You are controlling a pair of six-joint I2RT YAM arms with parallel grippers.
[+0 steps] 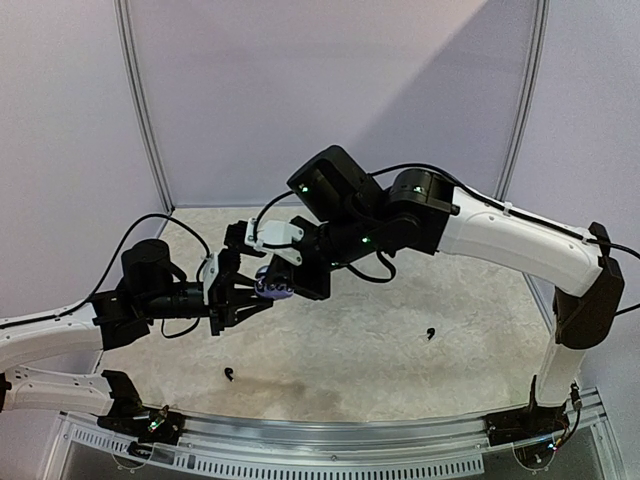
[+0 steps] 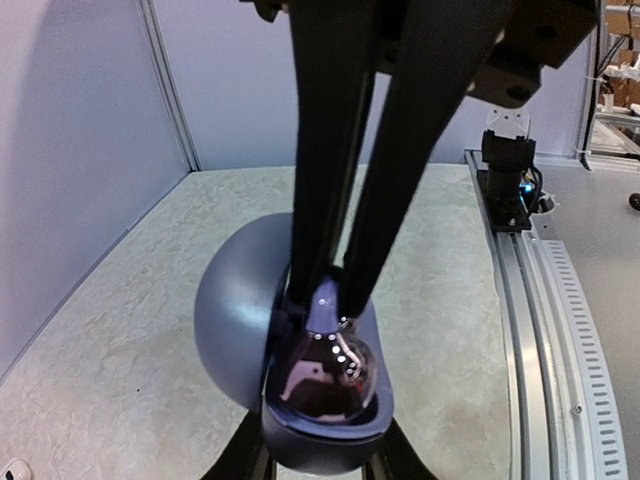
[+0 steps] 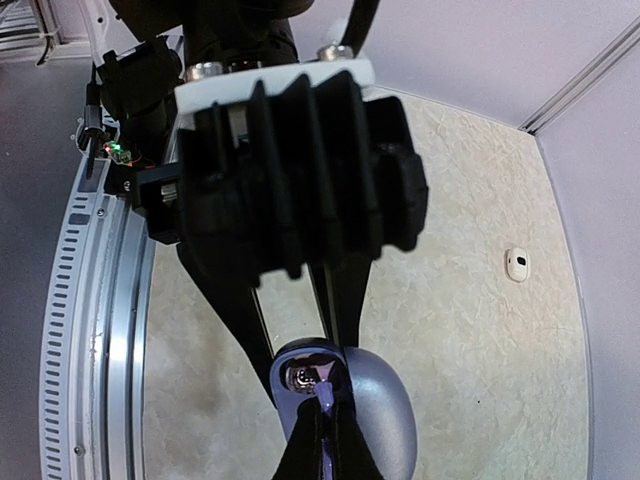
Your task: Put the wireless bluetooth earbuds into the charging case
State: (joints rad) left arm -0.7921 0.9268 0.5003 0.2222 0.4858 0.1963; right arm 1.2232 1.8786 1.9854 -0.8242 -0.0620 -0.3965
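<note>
My left gripper lowers the blue-grey case (image 1: pixel 272 286) next and releases it on the bare tabletop near the white case, below and to the left in the top view.
The blue-grey charging case (image 1: pixel 272 286) hangs open above the middle of the table. My left gripper (image 1: pixel 258 296) is shut on its base (image 2: pixel 322 440). The lid (image 2: pixel 232 320) swings out to the left in the left wrist view. My right gripper (image 2: pixel 328 285) reaches down into the case's glossy cavity (image 2: pixel 325 375), shut on the thin stem of a violet earbud (image 3: pixel 325 388). In the right wrist view, the right gripper (image 3: pixel 325 435) meets the case (image 3: pixel 385 405) from above. Two black earbuds (image 1: pixel 230 375) (image 1: pixel 430 333) lie on the table.
A white charging case (image 3: pixel 517 264) lies on the beige mat near the purple back wall. The left arm's gripper body (image 3: pixel 290 170) fills the top of the right wrist view. A metal rail (image 2: pixel 560 330) borders the table's near edge.
</note>
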